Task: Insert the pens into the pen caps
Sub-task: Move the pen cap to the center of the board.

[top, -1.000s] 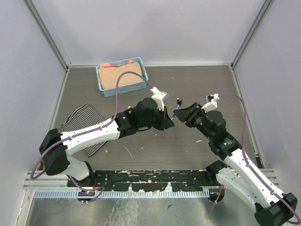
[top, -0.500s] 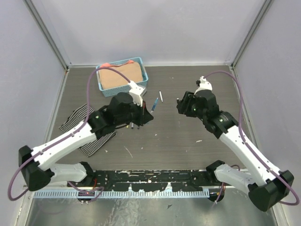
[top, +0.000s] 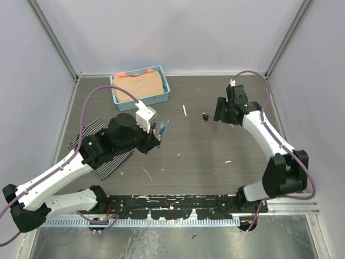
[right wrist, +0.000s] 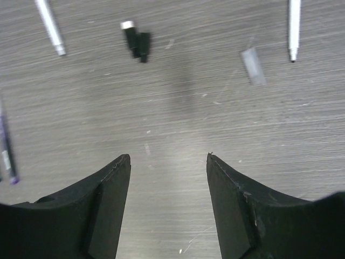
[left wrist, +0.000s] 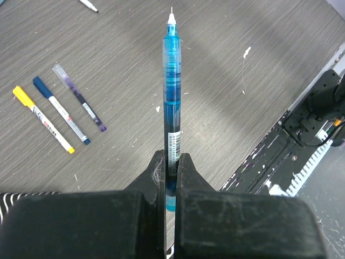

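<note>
I will lower the open fingers of my right gripper around the small clear piece next, because it is below my gripper and to its right in the wrist view.
My left gripper is shut on a light blue pen, which sticks straight out ahead with a translucent light blue section at its far end. In the top view this left gripper hovers at the table's centre left. Below it lie three capped pens: yellow, dark blue and purple. My right gripper is open and empty above bare table, just right of the black pen cap. That black cap lies ahead of it, between two white pens.
A blue basket holding a tan cloth stands at the back left. A striped cloth lies under the left arm. One white pen lies at the centre back. A small clear piece rests on the table ahead of the right gripper.
The two grippers, close together a second ago, have parted. The left one drew back left with the light blue pen; the right one swung to the back right and opened.
</note>
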You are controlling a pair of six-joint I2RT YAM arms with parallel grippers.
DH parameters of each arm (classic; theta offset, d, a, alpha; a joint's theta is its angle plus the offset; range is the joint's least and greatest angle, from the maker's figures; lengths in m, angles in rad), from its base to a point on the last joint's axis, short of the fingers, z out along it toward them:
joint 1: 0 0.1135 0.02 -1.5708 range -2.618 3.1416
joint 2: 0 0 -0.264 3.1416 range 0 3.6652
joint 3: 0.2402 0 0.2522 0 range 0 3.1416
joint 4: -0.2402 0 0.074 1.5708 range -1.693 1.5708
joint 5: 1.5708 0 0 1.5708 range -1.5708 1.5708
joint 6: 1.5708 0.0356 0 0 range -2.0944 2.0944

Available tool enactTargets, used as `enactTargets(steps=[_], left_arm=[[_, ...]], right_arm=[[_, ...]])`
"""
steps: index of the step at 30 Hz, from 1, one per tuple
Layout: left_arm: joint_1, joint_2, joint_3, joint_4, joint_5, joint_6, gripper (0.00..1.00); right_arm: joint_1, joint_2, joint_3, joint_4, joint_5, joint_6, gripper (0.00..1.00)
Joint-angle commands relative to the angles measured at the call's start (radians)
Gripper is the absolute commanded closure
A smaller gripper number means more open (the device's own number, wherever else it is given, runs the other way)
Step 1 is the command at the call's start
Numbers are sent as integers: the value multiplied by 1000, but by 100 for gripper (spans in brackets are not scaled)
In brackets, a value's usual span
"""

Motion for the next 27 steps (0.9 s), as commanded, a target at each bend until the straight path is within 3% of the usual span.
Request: enactTargets(steps=[1, 10, 27], left_arm=[[3, -22, -10, -34, 9, 36, 100], [4, -18, 2, -64, 7, 50, 100], [3, 22, 36, -83, 2, 46, 100]], right_arm=[[-109, 104, 56, 6, -33, -67, 36], [-253, 274, 124, 27, -79, -152, 33], [-273, 481, 254, 12, -77, -180, 52]])
